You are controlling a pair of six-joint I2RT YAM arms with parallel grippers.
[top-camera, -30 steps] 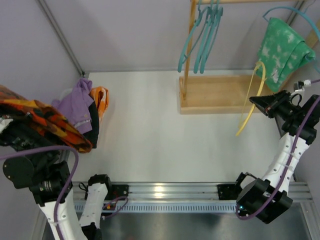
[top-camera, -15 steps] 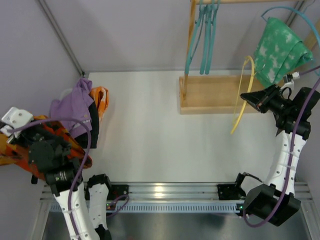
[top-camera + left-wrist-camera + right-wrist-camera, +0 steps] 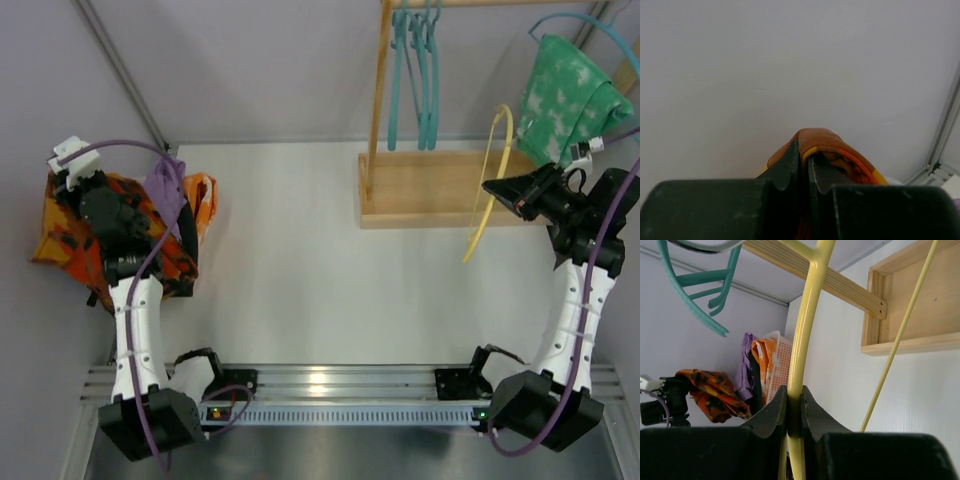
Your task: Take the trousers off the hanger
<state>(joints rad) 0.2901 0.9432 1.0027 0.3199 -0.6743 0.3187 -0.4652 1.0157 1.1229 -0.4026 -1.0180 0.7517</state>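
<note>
My left gripper comes down and shifts from the wall over the basket by the purple trousers next, before it opens.
My left gripper (image 3: 803, 150) is shut on a fold of the orange-red-brown patterned trousers (image 3: 826, 144). In the top view this gripper (image 3: 78, 205) is at the far left by the wall, and the patterned trousers (image 3: 62, 243) hang from it beside the purple garment (image 3: 164, 186). My right gripper (image 3: 794, 390) is shut on a bare yellow hanger (image 3: 806, 335) and holds it in front of the wooden rack (image 3: 492, 165). The green white-mottled trousers (image 3: 568, 98) hang on a teal hanger (image 3: 560, 20) at the top right, behind my right gripper (image 3: 497, 190).
A wooden rack (image 3: 440, 188) with a tray base and an upright post stands at the back right. Three bare teal hangers (image 3: 413, 75) hang from its rail. A white perforated basket (image 3: 201, 200) holds the purple garment at the left. Grey walls close both sides.
My left arm has swung down and back to the far left, carrying the patterned trousers next to the basket. My right gripper with the yellow hanger has shifted only slightly.
</note>
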